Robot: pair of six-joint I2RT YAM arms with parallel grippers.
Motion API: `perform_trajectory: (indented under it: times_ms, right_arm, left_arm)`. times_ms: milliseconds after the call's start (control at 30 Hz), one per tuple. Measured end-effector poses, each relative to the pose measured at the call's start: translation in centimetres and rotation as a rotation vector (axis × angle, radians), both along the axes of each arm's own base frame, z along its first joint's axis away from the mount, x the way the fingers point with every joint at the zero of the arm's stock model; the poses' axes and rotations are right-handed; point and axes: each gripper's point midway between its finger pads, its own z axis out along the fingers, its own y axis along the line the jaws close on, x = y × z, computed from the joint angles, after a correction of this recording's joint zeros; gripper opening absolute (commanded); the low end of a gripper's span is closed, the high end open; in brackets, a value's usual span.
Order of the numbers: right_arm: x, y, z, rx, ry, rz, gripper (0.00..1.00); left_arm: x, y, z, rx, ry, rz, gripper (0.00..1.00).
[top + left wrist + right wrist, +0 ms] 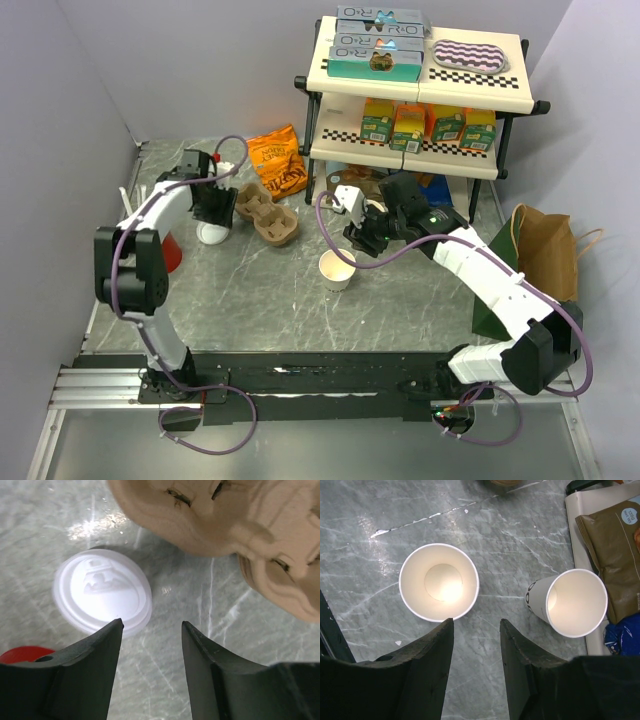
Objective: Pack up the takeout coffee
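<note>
My left gripper should go down next so its fingers straddle the lid's rim facing the carrier, as bare table between lid and carrier [225,525] leaves finger room.
A round white plastic sip lid [102,591] lies flat on the marble table beside the brown pulp cup carrier [225,525]. My left gripper [152,624] hovers open just over the lid's near edge, with only bare table between its fingers. It is over the lid [213,233] in the top view too. Two cream-white paper cups stand without lids: one [439,582] upright ahead of my left finger, the other [572,602] also upright at the right. I cannot tell which is the takeout coffee. My right gripper [476,621] is open and empty above the table between them.
The carrier [265,213] lies behind the left cup [337,270]. An orange snack bag [278,160] and a stocked shelf rack [420,90] stand at the back. A paper bag [545,250], green outside and brown inside, stands right, and a red object [170,250] is left.
</note>
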Motion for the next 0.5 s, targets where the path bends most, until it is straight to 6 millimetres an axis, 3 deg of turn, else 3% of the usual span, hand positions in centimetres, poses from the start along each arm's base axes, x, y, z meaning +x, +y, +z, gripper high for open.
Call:
perform_trajectory:
  times_ms: [200, 500]
  right_arm:
    - [0.0, 0.0, 0.0, 0.0, 0.0, 0.0, 0.5]
    - [0.0, 0.0, 0.0, 0.001, 0.0, 0.0, 0.5]
  left_arm:
    - [0.4, -0.3, -2.6, 0.04, 0.048, 0.01, 0.48]
    - [0.8, -0.1, -3.5, 0.06, 0.063, 0.024, 0.41]
